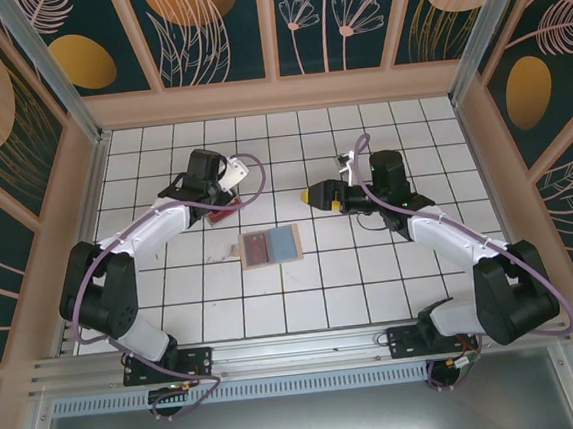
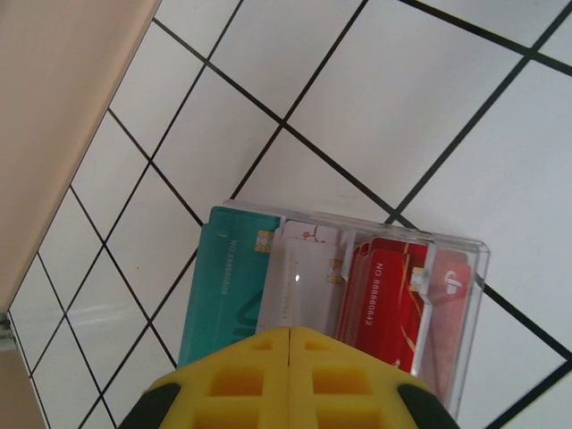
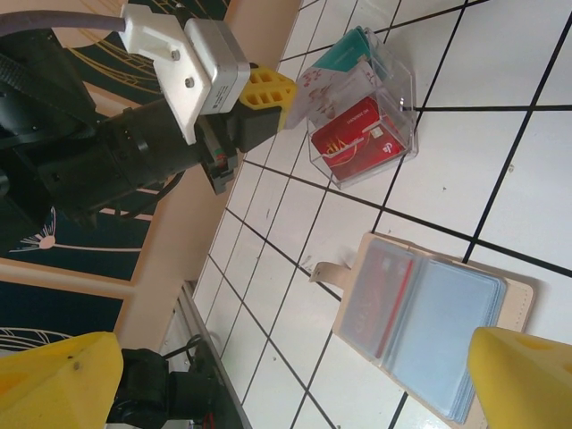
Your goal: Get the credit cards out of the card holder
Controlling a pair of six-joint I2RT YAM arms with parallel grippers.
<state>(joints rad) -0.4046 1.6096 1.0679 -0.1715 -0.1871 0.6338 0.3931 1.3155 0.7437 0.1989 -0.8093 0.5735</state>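
The left gripper lowers over the clear plastic tray next and releases the white credit card (image 2: pixel 304 273), since its far end already sits between the teal and red cards.
The card holder (image 1: pixel 269 246) lies open and flat on the white tiles, tan with blue-grey sleeves (image 3: pixel 447 313). A red credit card (image 3: pixel 380 299) sits in its left sleeve. My left gripper (image 2: pixel 290 332) is shut on a white credit card (image 2: pixel 304 273) with red markings, its far end inside a clear plastic tray (image 2: pixel 474 259). That tray also holds a teal credit card (image 2: pixel 223 286) and red credit cards (image 2: pixel 389 304). My right gripper (image 1: pixel 317 194) hangs open above and right of the holder, its yellow fingers (image 3: pixel 523 380) wide apart with nothing between them.
The clear tray (image 1: pixel 223 216) stands just up and left of the card holder, close to the left arm (image 1: pixel 157 226). Peach-coloured walls (image 1: pixel 74 193) enclose the table on three sides. A metal rail (image 1: pixel 278 351) runs along the near edge.
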